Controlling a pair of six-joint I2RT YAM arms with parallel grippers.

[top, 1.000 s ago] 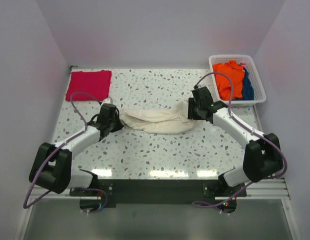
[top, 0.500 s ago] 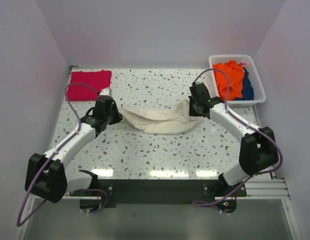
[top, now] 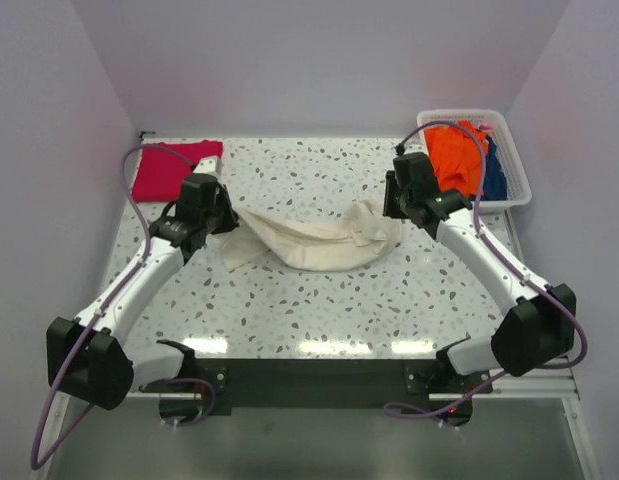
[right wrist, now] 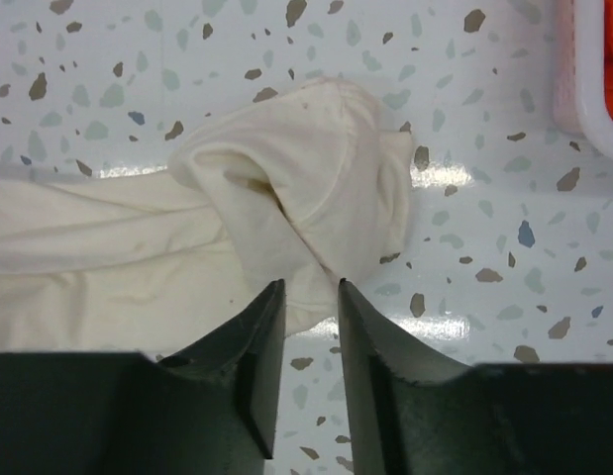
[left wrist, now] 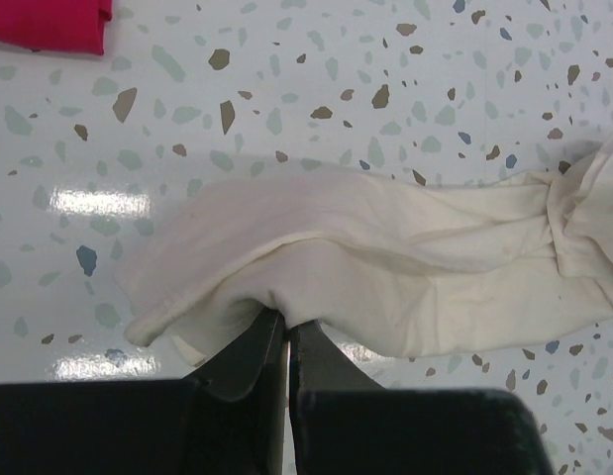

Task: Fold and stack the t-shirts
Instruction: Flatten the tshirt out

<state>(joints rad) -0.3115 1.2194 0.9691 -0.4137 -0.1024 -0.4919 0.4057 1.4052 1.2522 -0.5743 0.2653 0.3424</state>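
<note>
My left gripper should lift the pinched end it holds next, pull it back and down onto the bare near tabletop and release it, because the shirt lies bunched.
The cream-white t-shirt (top: 309, 238) lies bunched in a long roll across the middle of the table. My left gripper (top: 221, 216) is shut on its left end, and the left wrist view shows the closed tips (left wrist: 286, 322) pinching a fold of the cream cloth (left wrist: 385, 257). My right gripper (top: 396, 205) is open just above the shirt's knotted right end (right wrist: 296, 188). Its jaws (right wrist: 306, 289) stand apart, with the cloth edge beneath them and not pinched. The crimson-pink t-shirt (top: 165, 172) lies folded at the far left corner, and its edge shows in the left wrist view (left wrist: 49, 22).
A white basket (top: 516, 190) at the far right holds an orange cloth (top: 455, 155) and a blue cloth (top: 495, 176). Its rim shows at the right edge of the right wrist view (right wrist: 595, 89). Grey walls close in the speckled table (top: 319, 300) on three sides.
The right gripper has closed, begun to open again and drawn back from the shirt's right end toward the basket. The left gripper has moved farther back, still holding the left end, and a flap has spread out.
</note>
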